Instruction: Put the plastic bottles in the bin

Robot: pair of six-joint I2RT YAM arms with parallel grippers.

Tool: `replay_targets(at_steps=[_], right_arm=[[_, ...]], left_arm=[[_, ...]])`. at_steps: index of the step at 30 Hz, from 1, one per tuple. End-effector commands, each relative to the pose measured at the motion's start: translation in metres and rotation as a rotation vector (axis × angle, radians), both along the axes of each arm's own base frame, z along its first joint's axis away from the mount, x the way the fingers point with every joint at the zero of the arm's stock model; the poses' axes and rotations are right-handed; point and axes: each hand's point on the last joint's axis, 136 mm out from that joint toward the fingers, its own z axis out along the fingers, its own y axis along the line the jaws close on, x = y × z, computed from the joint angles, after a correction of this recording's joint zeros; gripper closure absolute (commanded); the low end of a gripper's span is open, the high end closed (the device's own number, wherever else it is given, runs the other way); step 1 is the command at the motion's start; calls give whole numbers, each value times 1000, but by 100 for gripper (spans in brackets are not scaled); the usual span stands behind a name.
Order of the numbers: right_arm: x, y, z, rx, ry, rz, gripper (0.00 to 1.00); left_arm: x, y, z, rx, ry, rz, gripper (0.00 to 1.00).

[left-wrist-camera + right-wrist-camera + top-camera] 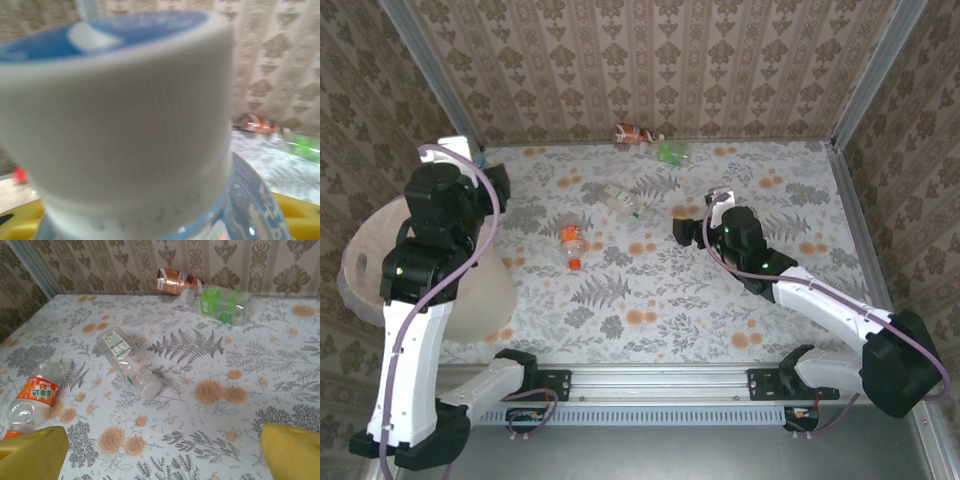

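Note:
Next, my left gripper swings its plastic bottle sideways over the pale bin's opening (380, 235) beside it and releases it, since the bottle is still outside the bin's rim.
My left gripper (490, 180) is raised at the far left, by the far rim of the pale bin (480, 300). It is shut on a plastic bottle whose white, blue-topped cap (125, 115) sits close to the left wrist camera, with yellow fingers (300, 210) at either side. My right gripper (162, 462) (695, 215) hovers open over bare tablecloth. Ahead of it lie a clear bottle with a white cap (127, 362) (622, 200) and an orange-labelled bottle (35, 400) (570, 243). A copper bottle (172, 281) (635, 133) and a green-labelled bottle (222, 302) (672, 152) rest against the back wall.
Wallpapered walls (650, 60) close in the floral table on three sides, with metal posts (865, 80) at the back corners. A metal rail (660, 385) carrying both arm bases runs along the near edge.

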Motion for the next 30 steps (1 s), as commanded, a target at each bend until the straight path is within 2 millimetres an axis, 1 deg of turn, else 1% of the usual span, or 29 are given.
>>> replay_targets(at_steps=[1, 3, 6, 8, 11, 13, 16, 18, 22, 25, 27, 28, 29, 30], right_arm=[[7, -1, 7, 9, 13, -28, 0], [8, -1, 7, 6, 19, -30, 0], [9, 0, 5, 0, 28, -31, 0], [9, -1, 4, -3, 31, -33, 0], [9, -1, 1, -12, 38, -34, 0], [9, -1, 0, -19, 42, -32, 0], [9, -1, 0, -29, 45, -30, 0], [9, -1, 0, -31, 43, -32, 0], [9, -2, -2, -37, 50, -32, 0], [8, -2, -4, -46, 54, -30, 0], [8, -2, -4, -50, 53, -29, 0], [9, -2, -4, -52, 53, -29, 0], [9, -3, -4, -52, 53, -30, 0], [9, -3, -3, -52, 52, -32, 0]], left_arm=[[-13, 44, 0, 108, 57, 169, 48], [-17, 65, -7, 123, 109, 252, 48], [-23, 91, -23, 127, 203, 351, 47], [-28, 108, -37, 96, 270, 403, 47], [-34, 126, -57, 18, 345, 440, 47], [-36, 135, -67, -20, 361, 459, 47], [-36, 142, -75, -58, 371, 469, 47], [-36, 150, -81, -47, 399, 502, 47], [-43, 176, -90, -22, 447, 621, 46], [-49, 200, -103, -65, 496, 710, 44], [-44, 205, -113, -111, 525, 707, 35], [-39, 203, -118, -132, 540, 688, 27], [-32, 200, -121, -156, 547, 659, 16], [-29, 198, -121, -168, 545, 646, 10]])
